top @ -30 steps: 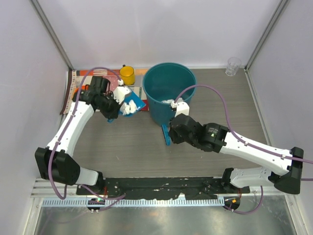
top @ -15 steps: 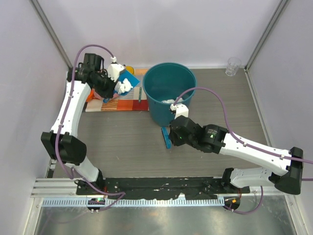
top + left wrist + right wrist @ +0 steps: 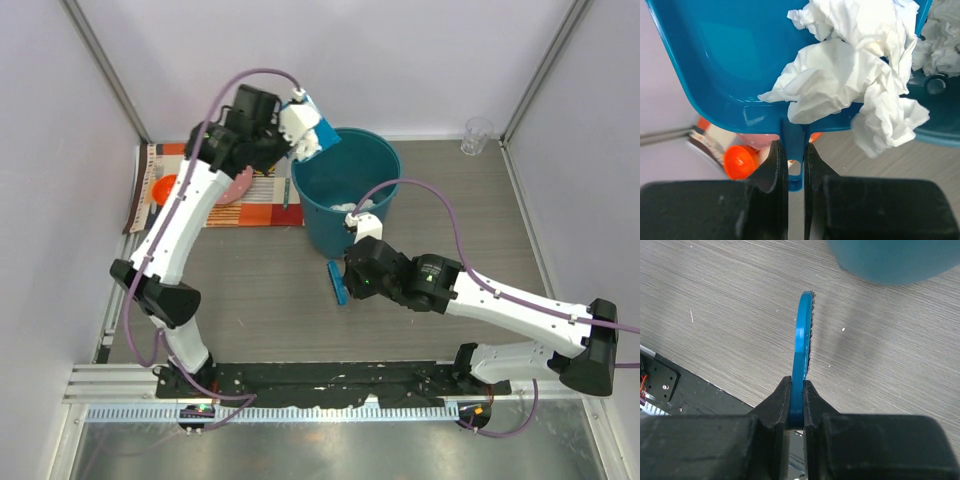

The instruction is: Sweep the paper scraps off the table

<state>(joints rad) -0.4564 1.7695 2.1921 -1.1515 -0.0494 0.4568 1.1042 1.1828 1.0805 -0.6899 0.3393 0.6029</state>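
Observation:
Scraps are in the dustpan (image 3: 320, 136), so my left gripper will next tip over the bucket, then go back and down to release the pan on the bare tabletop.
My left gripper (image 3: 796, 160) is shut on the handle of a blue dustpan (image 3: 320, 136), which is held tilted in the air over the left rim of the teal bucket (image 3: 385, 160). Crumpled white paper scraps (image 3: 850, 65) lie in the dustpan (image 3: 725, 60), and one wad hangs over its edge. More scraps (image 3: 345, 207) rest on the bucket's bottom. My right gripper (image 3: 796, 395) is shut on a blue brush (image 3: 802, 335). It holds the brush (image 3: 339, 279) upright just in front of the bucket, low over the grey wood-grain table (image 3: 250, 290).
A striped placemat (image 3: 262, 212) lies at the back left with a pink plate (image 3: 236, 186), an orange piece (image 3: 164, 186) and a green pen (image 3: 285, 192) on it. A clear glass (image 3: 477, 135) stands in the back right corner. Walls close three sides.
My left arm has lifted the loaded dustpan from over the placemat up and to the right, to the bucket's rim. The right arm with the brush has barely moved.

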